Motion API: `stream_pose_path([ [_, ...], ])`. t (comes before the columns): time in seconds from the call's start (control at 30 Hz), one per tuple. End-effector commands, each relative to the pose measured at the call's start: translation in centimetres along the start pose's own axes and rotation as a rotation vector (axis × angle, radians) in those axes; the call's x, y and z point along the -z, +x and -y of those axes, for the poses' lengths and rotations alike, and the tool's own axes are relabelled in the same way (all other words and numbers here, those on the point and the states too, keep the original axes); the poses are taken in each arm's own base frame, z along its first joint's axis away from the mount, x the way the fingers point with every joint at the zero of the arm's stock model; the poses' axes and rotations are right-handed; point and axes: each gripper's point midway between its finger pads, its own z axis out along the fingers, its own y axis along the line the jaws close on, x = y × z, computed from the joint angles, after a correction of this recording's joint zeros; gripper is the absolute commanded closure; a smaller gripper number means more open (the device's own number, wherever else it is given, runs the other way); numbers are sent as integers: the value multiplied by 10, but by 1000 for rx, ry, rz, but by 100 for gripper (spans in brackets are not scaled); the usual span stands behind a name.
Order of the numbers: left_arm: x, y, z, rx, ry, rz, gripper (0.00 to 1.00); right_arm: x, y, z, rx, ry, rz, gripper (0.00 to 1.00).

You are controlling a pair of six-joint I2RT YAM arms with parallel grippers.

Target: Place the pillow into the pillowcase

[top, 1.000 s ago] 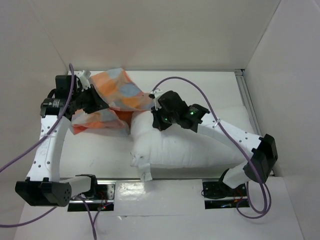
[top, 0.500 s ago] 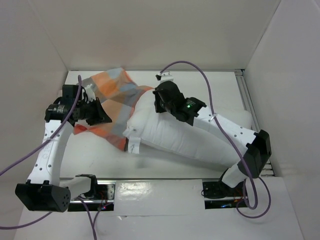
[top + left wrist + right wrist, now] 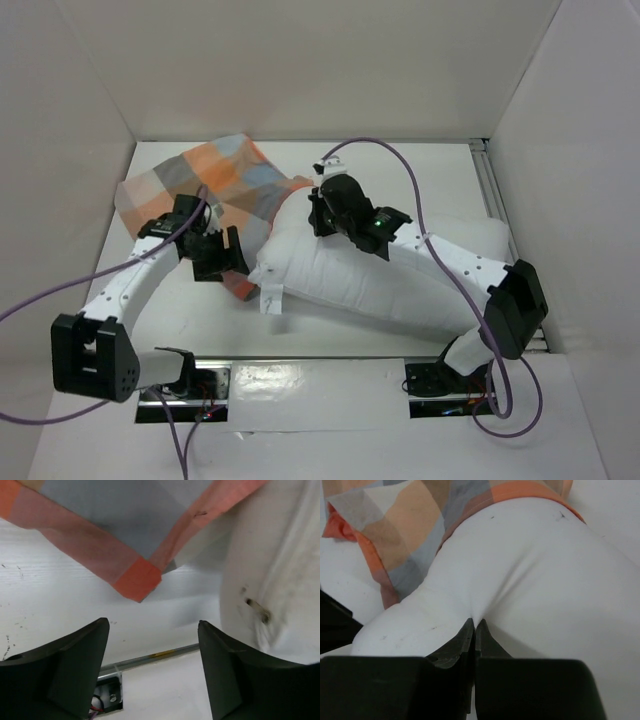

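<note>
The hem by the pillowcase corner (image 3: 248,280) gets my left gripper next, which comes down toward the pillow (image 3: 400,275), since that lies below it, to its right in the top view.
The white pillow (image 3: 400,275) lies slantwise across the table, and its far left end sits under the hem of the checked pillowcase (image 3: 215,180). My right gripper (image 3: 318,212) is shut on a pinch of pillow cloth near that end; the wrist view shows the pinch (image 3: 475,622), the pillow (image 3: 535,570) and the pillowcase (image 3: 405,525) beyond it. My left gripper (image 3: 222,255) is open, raised above the table beside the pillow's near-left corner, holding nothing. In its wrist view the gripper (image 3: 152,625) faces a pillowcase corner (image 3: 137,580), with the pillow (image 3: 270,555) to the right.
White walls close in the table at the back and both sides. A metal rail (image 3: 492,195) runs along the right side, and another rail (image 3: 150,655) runs along the near edge. Purple cables (image 3: 390,150) loop over both arms.
My left gripper has let go of the pillowcase, opened, and swung right and nearer, toward the pillow's corner. The pillowcase has dropped flatter. My right gripper moved the pillow's end further back.
</note>
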Motion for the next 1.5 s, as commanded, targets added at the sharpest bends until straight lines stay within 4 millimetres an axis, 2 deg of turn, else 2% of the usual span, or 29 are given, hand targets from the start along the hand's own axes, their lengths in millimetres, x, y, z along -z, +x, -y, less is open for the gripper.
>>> stream_pose_path([
  [0.0, -21, -18, 2, -50, -59, 64, 14, 20, -30, -14, 22, -92, 98, 100],
  [0.13, -42, -15, -4, -79, -114, 16, 12, 23, -28, -11, 59, -98, 83, 100],
  [0.2, -49, -17, 6, -123, -125, 12, 12, 21, -24, -7, 57, -97, 73, 100],
  [0.23, -59, -13, -1, -134, -174, -11, 11, 20, -20, -6, 59, -94, 63, 100],
  [0.3, -67, -11, 4, -177, -204, -22, 11, 23, -23, -4, 53, -98, 71, 100],
  [0.33, -72, -10, -1, -189, -242, -28, 11, 23, -23, 2, 48, -87, 72, 100],
  [0.37, -79, -8, 2, -196, -256, -47, 11, 22, -18, 2, 50, -92, 59, 100],
  [0.4, -82, -10, 7, -207, -249, -42, 11, 25, -22, 5, 43, -98, 67, 100],
  [0.43, -85, -10, 4, -218, -277, -41, 11, 23, -20, 11, 38, -85, 62, 100],
  [0.47, -87, -14, 8, -216, -275, -26, 11, 23, -15, 10, 40, -92, 50, 100],
  [0.5, -93, -11, 10, -228, -277, -39, 11, 25, -19, 14, 33, -93, 58, 100],
  [0.53, -94, -18, 11, -221, -291, -22, 11, 23, -16, 20, 29, -81, 51, 100],
  [0.6, -99, -19, 14, -232, -314, -16, 11, 26, -19, 21, 23, -92, 56, 100],
  [0.67, -102, -26, 8, -222, -372, -9, 18, 27, -18, 24, 10, -93, 54, 100],
  [0.87, -103, -23, 7, -221, -392, -22, 40, 29, -25, 35, -5, -70, 70, 100],
  [0.9, -103, -23, 7, -220, -392, -22, 50, 29, -25, 34, -5, -79, 67, 100],
  [1.0, -93, -24, 8, -212, -402, -16, 83, 29, -24, 32, -5, -87, 64, 100],
  [1.03, -84, -28, 12, -213, -391, 1, 100, 27, -26, 31, -5, -88, 64, 100],
  [1.13, -55, -34, 21, -224, -391, 17, 100, 19, -31, 29, -15, -86, 57, 100],
  [1.17, -36, -37, 28, -224, -376, 40, 100, 14, -29, 29, -15, -82, 46, 100],
  [1.23, -18, -38, 36, -213, -333, 54, 100, 11, -43, 29, -28, -67, 80, 100],
  [1.27, -3, -39, 44, -212, -279, 74, 100, 7, -51, 20, -33, -82, 94, 100],
  [1.33, 11, -39, 54, -204, -219, 93, 100, 2, -57, 15, -29, -80, 102, 100],
  [1.37, 19, -43, 60, -199, -186, 111, 100, -7, -52, 11, -22, -74, 87, 100],
  [1.4, 29, -39, 70, -213, -128, 110, 100, -9, -64, 8, -24, -73, 110, 100],
  [1.47, 37, -37, 76, -218, -82, 114, 100, -26, -57, 1, -20, -51, 83, 100],
])
